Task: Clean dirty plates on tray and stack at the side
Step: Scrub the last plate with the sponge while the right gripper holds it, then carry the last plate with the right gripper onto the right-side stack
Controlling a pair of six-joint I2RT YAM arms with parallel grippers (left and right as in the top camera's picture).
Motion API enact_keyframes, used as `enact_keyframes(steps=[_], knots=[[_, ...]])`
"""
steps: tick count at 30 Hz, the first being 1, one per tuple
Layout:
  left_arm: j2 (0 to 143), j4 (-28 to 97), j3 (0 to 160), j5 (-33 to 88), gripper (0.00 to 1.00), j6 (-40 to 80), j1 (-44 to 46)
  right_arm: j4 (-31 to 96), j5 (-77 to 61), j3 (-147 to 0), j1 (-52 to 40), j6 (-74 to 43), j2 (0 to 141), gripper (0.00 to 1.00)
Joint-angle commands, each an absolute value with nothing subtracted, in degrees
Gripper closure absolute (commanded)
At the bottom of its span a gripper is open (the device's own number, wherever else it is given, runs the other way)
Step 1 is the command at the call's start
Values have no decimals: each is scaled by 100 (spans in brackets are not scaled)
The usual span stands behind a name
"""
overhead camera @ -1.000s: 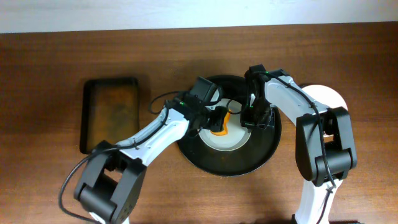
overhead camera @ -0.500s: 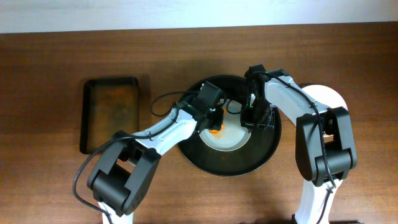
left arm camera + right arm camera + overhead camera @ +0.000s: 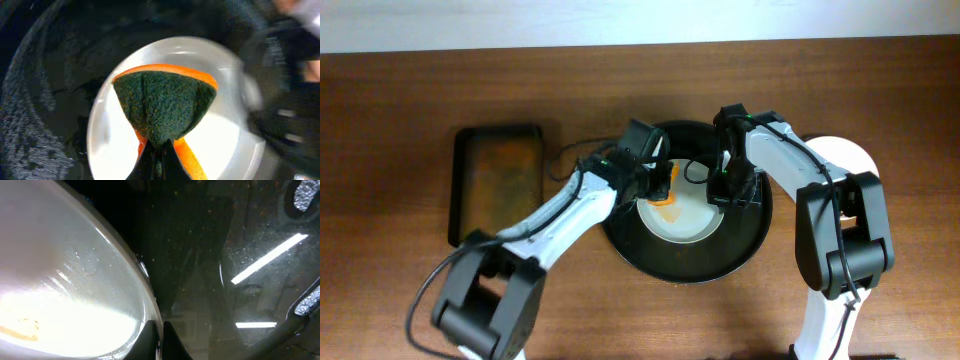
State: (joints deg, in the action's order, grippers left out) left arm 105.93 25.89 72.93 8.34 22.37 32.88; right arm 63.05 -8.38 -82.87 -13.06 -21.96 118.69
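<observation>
My right gripper should lift out of the tray, then lower and release over the second white plate [image 3: 848,156], already clear of the tray.
A white plate [image 3: 685,222] lies in the round black tray [image 3: 720,262] at the table's middle. My left gripper [image 3: 658,185] is shut on an orange sponge with a green scouring face [image 3: 162,107] and holds it on the plate's upper left part [image 3: 220,135]. My right gripper [image 3: 728,190] is shut on the plate's right rim [image 3: 145,312], pinching it inside the tray [image 3: 225,255]. A second white plate [image 3: 850,160] lies on the table right of the tray, partly hidden by my right arm.
A dark rectangular tray [image 3: 498,180] sits on the wooden table at the left. The table's back edge meets a white wall. My two arms cross over the round tray from both sides.
My left gripper has moved the sponge across the plate, ending up and left toward the plate's upper left rim. My right gripper has stayed on the rim.
</observation>
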Motion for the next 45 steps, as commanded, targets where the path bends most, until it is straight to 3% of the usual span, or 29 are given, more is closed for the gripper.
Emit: enact_keyframes(steps=[1,12,18,22,31,38,45], knots=[[10414,2596,7236,1135,100,2331,3590,6375,-550,-8252,-1310,-2130,11990,96],[11347,2375,7181,1125,100,2630,3938,6392,-550,-8252,-1310,-2130,11990,96],[11345,2447,7183,-502,100,2606,3739,6455,-550,-8252,-1310,-2130,11990,96],[11314,2477,7212,-486,100,2421,3304,6458,-548,-8252,-1310,-2130,11990,96],[9282,3756,7343,-390,100,2309,2974,6455,23,-8265,-1310,-2156,11942,96],[8709,4646,7341,-392,100,2307,1903,6560,1253,-8359,-1313,-2174,10497,96],[8709,4681,7341,-392,100,2307,1643,6799,2359,-8359,-1428,-2137,9111,96]])
